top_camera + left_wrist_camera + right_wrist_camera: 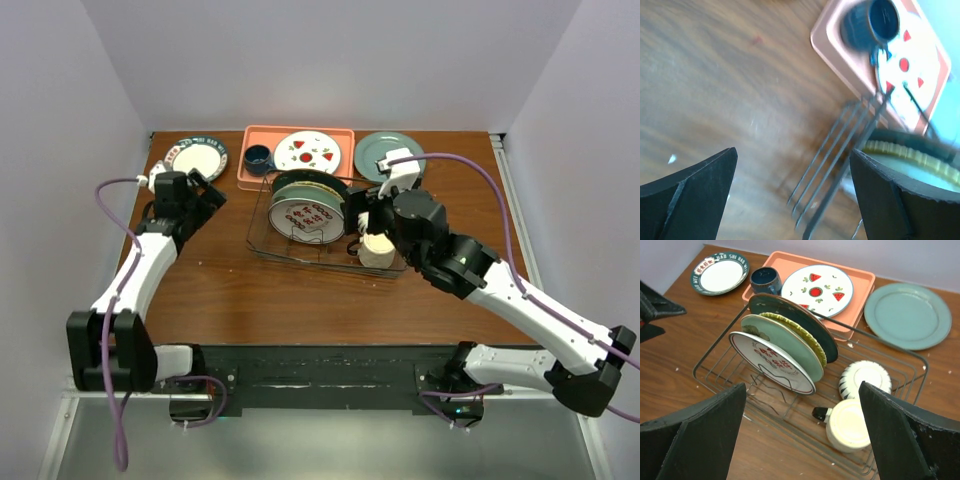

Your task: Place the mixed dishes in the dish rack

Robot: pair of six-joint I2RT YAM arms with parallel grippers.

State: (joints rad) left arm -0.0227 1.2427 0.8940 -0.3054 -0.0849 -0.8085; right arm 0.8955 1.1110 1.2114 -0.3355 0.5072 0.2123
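Observation:
My left gripper will turn away from the rack [268, 236] and move down and outward onto the near rim of the dark-green-rimmed plate [200, 157], because the plate is still outside the rack.
The dark wire dish rack [268, 236] stands mid-table, also in the right wrist view [720, 347]. Standing in it, front to back, are a pale plate with red marks [771, 361], a pale green face [785, 346], a yellow woven rim [807, 340] and a dark teal plate [805, 322]. A ribbed bowl [865, 377] and a cream mug [850, 426] lie upside down at the rack's right end. The white dark-green-rimmed plate [200, 157] lies on the table at the back left. My left gripper [208, 192] is open and empty between that plate and the rack. My right gripper [802, 440] is open and empty above the rack's right end.
A salmon-pink tray [250, 175] at the back holds a dark blue cup [258, 157] and a white plate with red fruit marks [308, 152]. A plain grey-green plate [372, 150] lies to its right. White walls close in both sides.

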